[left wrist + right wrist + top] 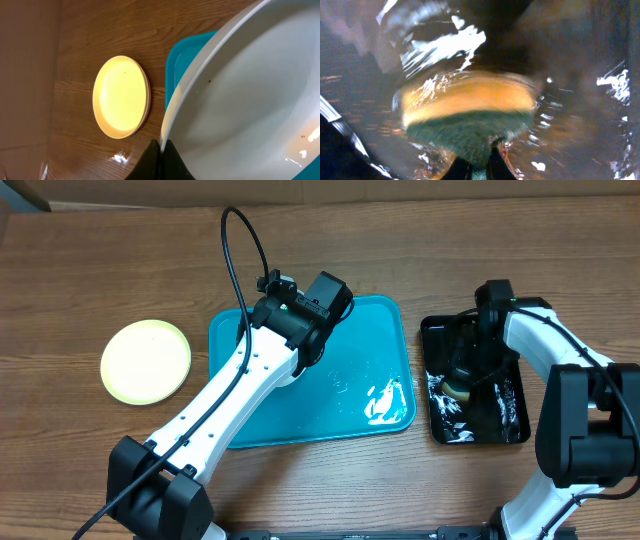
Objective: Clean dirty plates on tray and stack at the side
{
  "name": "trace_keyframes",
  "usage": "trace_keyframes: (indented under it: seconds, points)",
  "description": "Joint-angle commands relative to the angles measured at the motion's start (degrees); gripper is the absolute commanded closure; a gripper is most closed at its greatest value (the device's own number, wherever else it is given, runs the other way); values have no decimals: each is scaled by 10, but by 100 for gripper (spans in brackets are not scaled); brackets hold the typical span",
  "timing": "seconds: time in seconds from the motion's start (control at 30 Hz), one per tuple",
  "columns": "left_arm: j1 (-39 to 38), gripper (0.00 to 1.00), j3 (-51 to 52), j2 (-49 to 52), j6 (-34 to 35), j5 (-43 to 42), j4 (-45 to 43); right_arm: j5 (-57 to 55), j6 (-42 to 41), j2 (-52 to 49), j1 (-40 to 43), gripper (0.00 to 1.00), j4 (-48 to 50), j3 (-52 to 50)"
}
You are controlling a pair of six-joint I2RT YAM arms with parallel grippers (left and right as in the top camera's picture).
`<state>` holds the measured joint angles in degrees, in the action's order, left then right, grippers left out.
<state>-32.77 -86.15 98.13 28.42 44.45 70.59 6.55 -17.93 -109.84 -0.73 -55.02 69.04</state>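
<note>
The pale yellow-green plate (146,361) (120,96) lies flat below and to the left in the overhead view, so the left gripper next needs to move there, lower the white plate's rim and let go.
My left gripper (161,150) is shut on the rim of a white plate (250,90) and holds it tilted over the left part of the turquoise tray (370,330). The plate has a few dark specks. In the overhead view my left arm hides it, with the gripper (300,352) above the tray. The pale yellow-green plate (146,361) lies flat on the table left of the tray and also shows in the left wrist view (121,96). A second white plate is not in view. My right gripper (481,167) is shut on a yellow-and-green sponge (470,110).
The right gripper (468,370) holds the sponge (458,390) down in the narrow black tray (515,425) right of the turquoise tray, with light glinting on the rippled water around it. A bright reflection of light shows in the turquoise tray's front right corner. A black cable arcs over its back left.
</note>
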Motion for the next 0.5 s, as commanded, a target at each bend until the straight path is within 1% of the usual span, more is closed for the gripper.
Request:
trace_keyframes:
  seconds: [0.0, 0.03, 0.1, 0.13, 0.3, 0.47]
  points:
    - [-3, 96, 1, -15, 17, 20, 1, 66, 92, -14, -15, 96, 10, -5]
    - [-3, 96, 1, -15, 17, 20, 1, 25, 66, -14, -16, 96, 6, -5]
    - [-3, 96, 1, -15, 17, 20, 1, -57, -27, -14, -16, 96, -9, -5]
    - [-3, 96, 1, -15, 21, 20, 2, -68, -47, -14, -15, 96, -14, -4]
    - [-1, 96, 1, -15, 42, 21, 14, -8, -7, -7, -15, 96, -9, -1]
    - [2, 96, 1, -15, 52, 33, 23, -4, 0, 35, -15, 96, -5, 2]
